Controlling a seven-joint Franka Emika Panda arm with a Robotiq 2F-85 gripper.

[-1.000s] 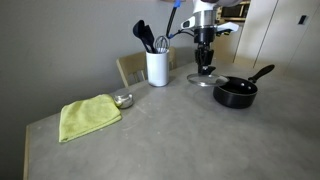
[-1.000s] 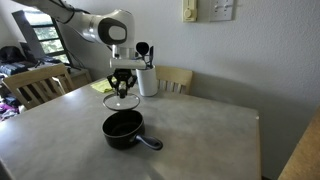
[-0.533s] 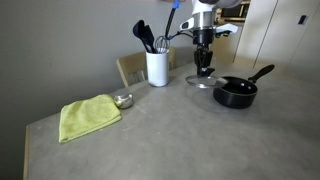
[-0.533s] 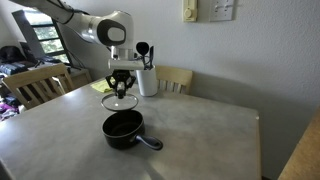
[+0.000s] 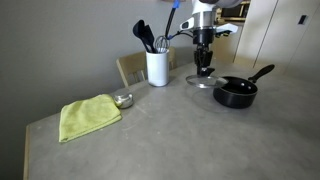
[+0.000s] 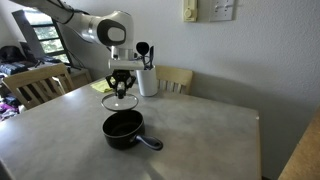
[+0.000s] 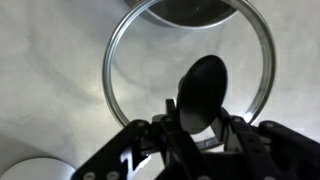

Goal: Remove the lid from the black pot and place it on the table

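The lid still overhangs the pot, so next my gripper needs to move away from the pot [image 5: 236,93] toward the cloth and down onto the bare tabletop to release the knob.
The glass lid [image 5: 197,82] with its black knob hangs from my gripper over the grey table [image 5: 170,135], just beside the black pot [image 5: 236,93], well clear of the tabletop. My gripper [image 5: 204,70] points straight down, shut on the knob. In an exterior view the lid [image 6: 122,103] is behind the open pot [image 6: 123,127], under the gripper [image 6: 120,90]. In the wrist view the fingers [image 7: 203,115] flank the knob, with the lid's glass disc [image 7: 140,70] and metal rim below. The pot is uncovered, and its long handle points away from the lid.
A white utensil holder [image 5: 157,67] with black utensils stands close behind the lid. A small metal bowl [image 5: 123,100] and a yellow-green cloth [image 5: 88,116] lie further off. Wooden chairs [image 6: 35,85] stand at the table's edges. A wall is behind.
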